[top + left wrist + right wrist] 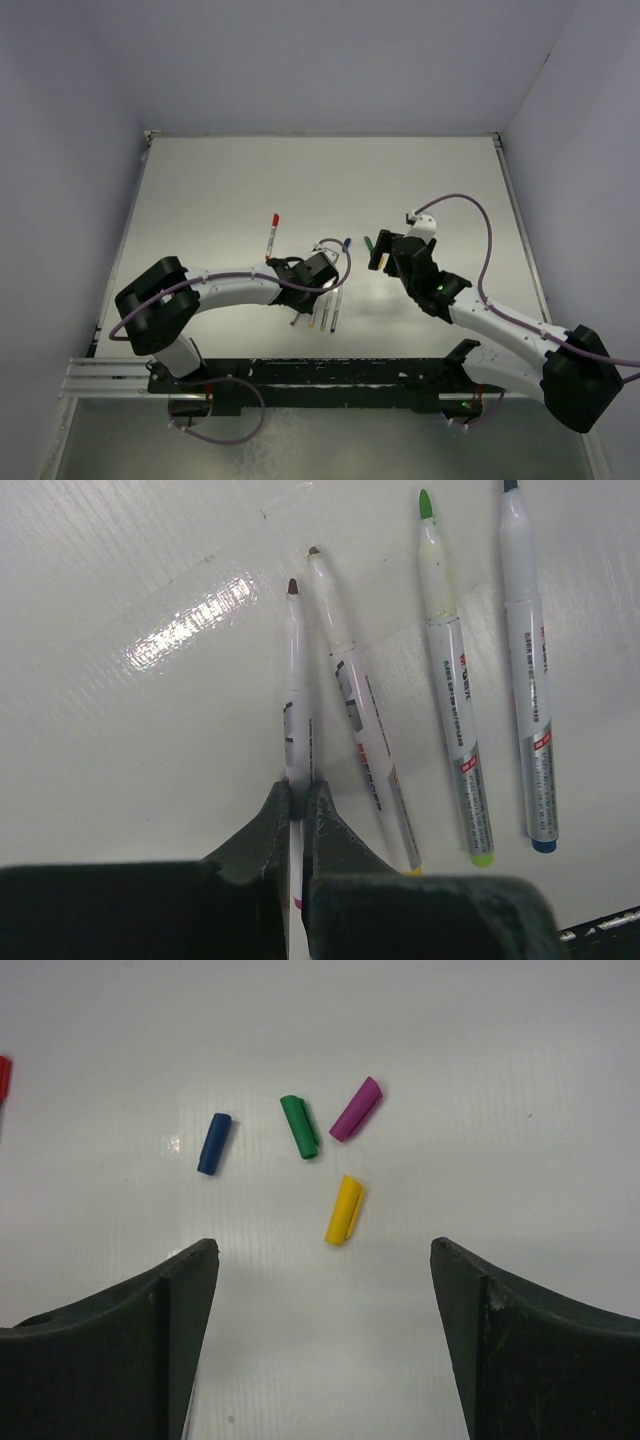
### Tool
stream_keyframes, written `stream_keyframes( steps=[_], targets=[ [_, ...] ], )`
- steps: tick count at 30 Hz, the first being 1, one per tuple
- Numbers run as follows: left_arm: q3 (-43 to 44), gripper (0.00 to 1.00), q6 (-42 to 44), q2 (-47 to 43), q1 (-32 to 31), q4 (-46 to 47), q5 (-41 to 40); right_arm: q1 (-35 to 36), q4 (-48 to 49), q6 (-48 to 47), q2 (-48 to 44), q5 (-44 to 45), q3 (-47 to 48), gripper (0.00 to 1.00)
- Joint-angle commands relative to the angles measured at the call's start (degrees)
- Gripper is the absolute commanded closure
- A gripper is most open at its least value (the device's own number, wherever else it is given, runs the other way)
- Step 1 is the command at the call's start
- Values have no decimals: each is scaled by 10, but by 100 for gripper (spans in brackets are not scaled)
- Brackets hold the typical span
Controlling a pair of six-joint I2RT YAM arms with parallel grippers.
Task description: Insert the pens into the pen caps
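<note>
The robot's open right gripper will move outward and down onto the purple cap to close, because the left gripper holds the pen with the matching end.
My left gripper is shut on the barrel of a purple-ended pen that lies on the white table. Beside it lie three more pens: a yellow-ended one, a green one and a blue one. My right gripper hangs open above the pen caps, nothing between its fingers. The caps are loose: blue, green, purple, yellow. From above, the left gripper is at the table's middle and the right gripper is just right of it.
A fifth pen with a red end lies left of the left gripper; a red bit shows at the right wrist view's left edge. White walls enclose the table. A black rail runs along the near edge.
</note>
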Motion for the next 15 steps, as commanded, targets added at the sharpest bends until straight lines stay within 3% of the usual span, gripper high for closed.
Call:
stream_keyframes(
  steps=[1,8,15],
  targets=[
    [-25,100,-6,18,-3,-46,10,-2,-16,3,-6,54,36,13],
    [-2,100,4,-6,-3,-69,-15,-8,-18,-17,6,96,58,12],
    [8,100,5,-71,-3,-72,-38,-62,-19,-54,51,67,99,6]
  ],
)
